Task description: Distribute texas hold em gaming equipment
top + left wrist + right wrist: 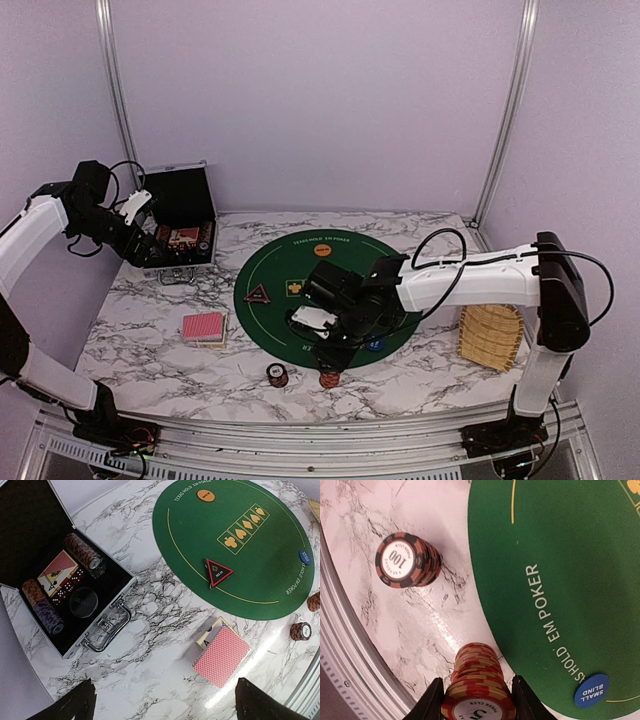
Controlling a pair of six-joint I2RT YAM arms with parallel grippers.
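Note:
The red chips go outward with my right gripper next, for release on the bare green beside the orange button, which lies outward of my gripper.
My right gripper (477, 707) is shut on a few red-and-yellow poker chips (479, 680), lifted off the stack that stands on the marble beside the green poker mat (570, 555). In the top view it (330, 362) hangs over that stack (329, 379). A dark "100" chip stack (407, 560) stands to its left. A blue "small blind" chip (590, 691) lies on the mat. My left gripper (165, 715) is open and empty above bare marble, near the red-backed cards (221, 655). The triangular marker (218, 572) and the orange button (205, 495) lie on the mat.
The open black case (107, 607) at the back left holds more chip rolls (82, 550), cards and dice. A tan wicker tray (490, 335) lies at the right edge. The table's metal rail (300, 430) runs along the front.

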